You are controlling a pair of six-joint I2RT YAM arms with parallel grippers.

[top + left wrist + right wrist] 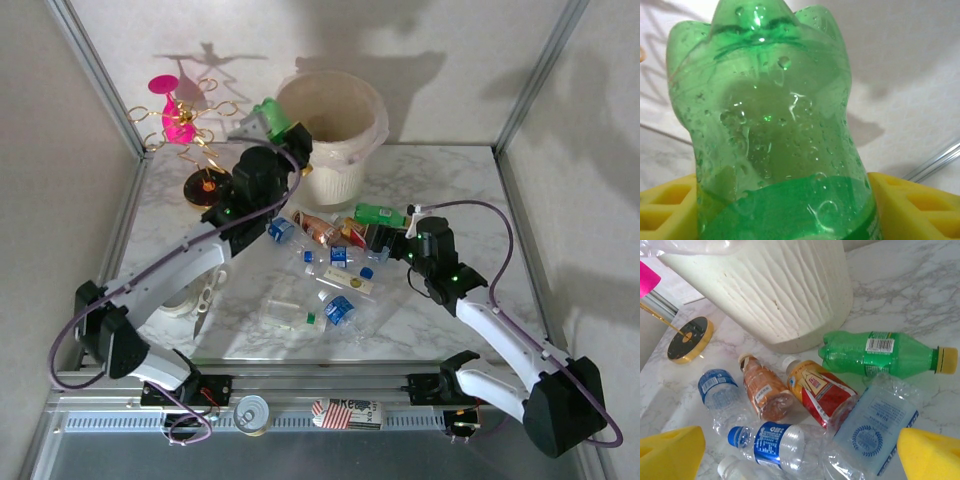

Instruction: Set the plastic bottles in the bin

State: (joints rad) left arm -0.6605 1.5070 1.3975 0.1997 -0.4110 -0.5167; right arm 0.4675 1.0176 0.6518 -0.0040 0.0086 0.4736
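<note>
The green bottle goes in my left gripper away from my base next, past the bin's near rim and over the bin's opening.
My left gripper is shut on a green plastic bottle, raised beside the left rim of the cream ribbed bin. In the left wrist view this green bottle stands between the yellow fingers. My right gripper hangs open over the pile of bottles, its yellow fingers wide apart with nothing gripped. Below it lie a green bottle with a yellow cap, a red-and-yellow labelled bottle, a brown one, clear blue-labelled ones and a crushed clear one.
A pink-and-gold wire ornament stand with a black round base stands left of the bin. More clear bottles lie mid-table. A silver tin can and a small box rest on the front rail.
</note>
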